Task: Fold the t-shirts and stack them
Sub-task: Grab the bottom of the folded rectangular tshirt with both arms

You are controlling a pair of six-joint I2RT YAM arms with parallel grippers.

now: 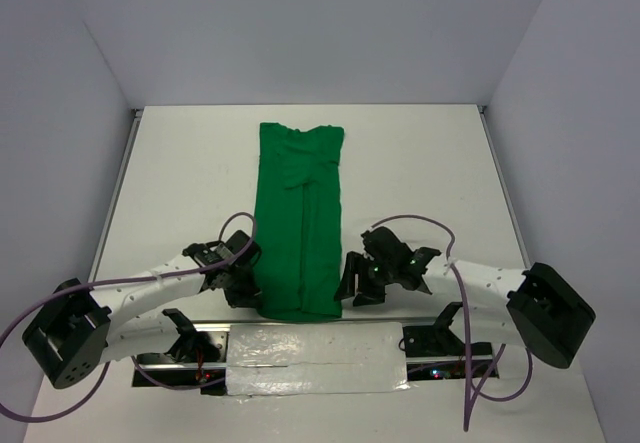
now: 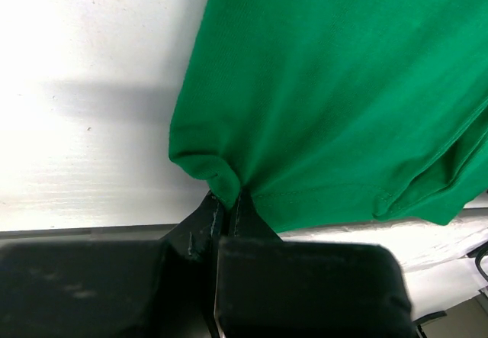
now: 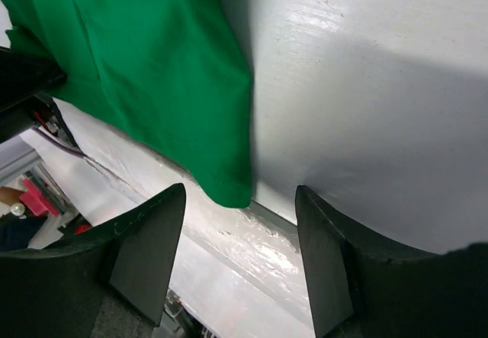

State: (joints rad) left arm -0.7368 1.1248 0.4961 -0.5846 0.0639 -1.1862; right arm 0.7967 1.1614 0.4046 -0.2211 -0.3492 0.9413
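My left gripper carries the pinched hem up and outward onto the green t-shirt's far part [image 1: 273,177] next and releases it, which makes the long t-shirt shorter.
The green t-shirt [image 1: 301,215] lies on the white table as a long narrow strip, its sides folded in, running from the far middle to the near edge. My left gripper [image 1: 243,285] sits at its near left corner. In the left wrist view it [image 2: 227,199] is shut on a pinch of the shirt's [image 2: 335,94] hem. My right gripper [image 1: 353,291] hovers by the near right corner. In the right wrist view it [image 3: 240,201] is open and empty, the shirt's corner [image 3: 229,185] just ahead between its fingers.
A metal rail with crinkled clear plastic [image 1: 315,358] runs along the table's near edge between the arm bases. Grey walls enclose the table on the left, right and far sides. Purple cables [image 1: 420,225] loop off both arms.
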